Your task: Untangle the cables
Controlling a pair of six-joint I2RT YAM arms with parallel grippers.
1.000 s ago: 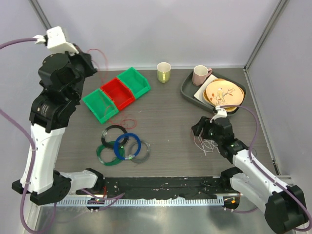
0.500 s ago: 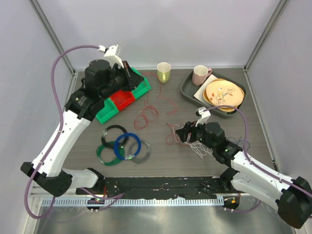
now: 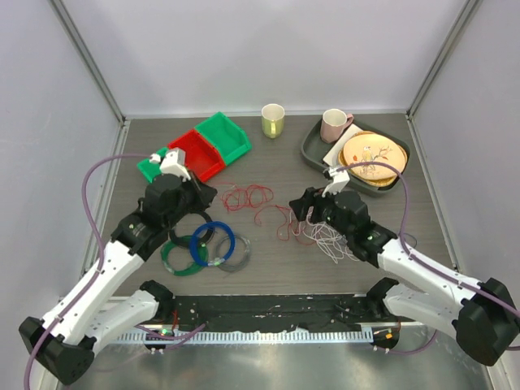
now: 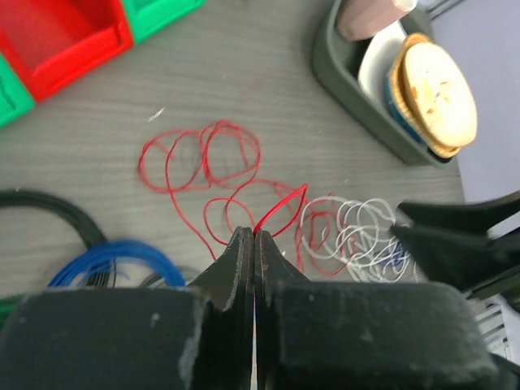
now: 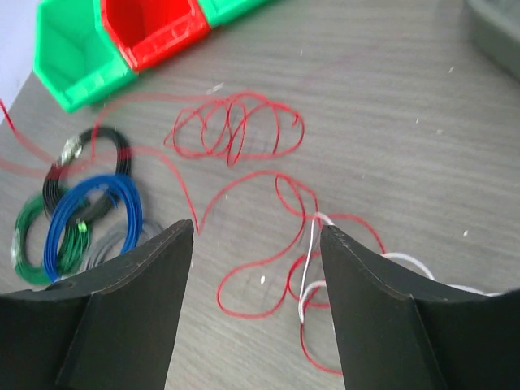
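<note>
The red cable's farther loops lie outward and to the left of my right gripper's open fingers, so the gripper needs to move that way as it lowers next.
A thin red cable (image 3: 248, 195) lies in loose loops on the table's middle, and its right end is tangled with a white cable (image 3: 329, 240). My left gripper (image 3: 205, 194) is low over the table and shut on a strand of the red cable (image 4: 280, 207), which rises to its tips. The white cable (image 4: 357, 234) lies just beyond it. My right gripper (image 3: 302, 203) is open just above the tangle. In the right wrist view, my right gripper (image 5: 257, 227) has red loops (image 5: 236, 130) and a white strand (image 5: 312, 260) between and beyond its fingers, touching neither.
Coiled blue (image 3: 213, 242), black (image 3: 187, 219), green (image 3: 173, 257) and grey (image 3: 236, 254) cables lie front left. Green and red bins (image 3: 197, 154) stand at the back left. A yellow cup (image 3: 273, 120) and a tray (image 3: 312, 151) with a pink mug and plate are at the back right.
My left arm has swung down from high over the bins to low over the table with the red cable, which now lies spread out. My right gripper has moved left.
</note>
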